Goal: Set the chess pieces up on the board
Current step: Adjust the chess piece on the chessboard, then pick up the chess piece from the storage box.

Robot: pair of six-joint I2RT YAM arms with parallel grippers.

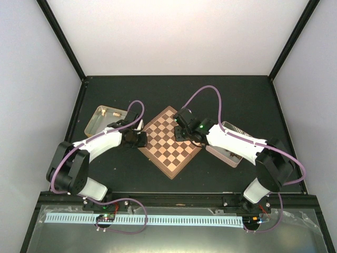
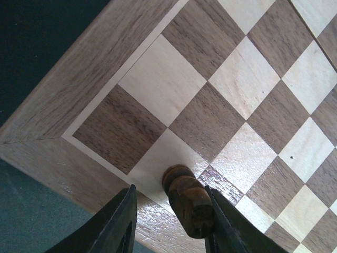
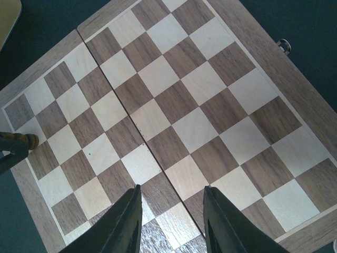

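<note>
I should next move my right gripper off the board [image 1: 171, 142] to the right in the top view and then down into the second tray [image 1: 229, 154], because there are dark pieces there.
The board [image 1: 171, 142] lies as a diamond between my arms; its squares look bare in the top view. In the left wrist view one dark brown chess piece [image 2: 188, 203] stands on a light edge square next to the board's [image 2: 174, 79] corner. My left gripper [image 2: 169, 188] is open around it: the right finger touches the piece and the left finger stands apart. The piece also shows at the left edge of the right wrist view [image 3: 18, 141]. My right gripper [image 3: 172, 186] is open and empty above the board's [image 3: 210, 79] middle squares.
A gold tray [image 1: 97, 120] with pale pieces [image 1: 105, 112] sits left of the board. A second tray [image 1: 231, 142] lies right of it, partly under my right arm. Black frame posts stand at the far corners.
</note>
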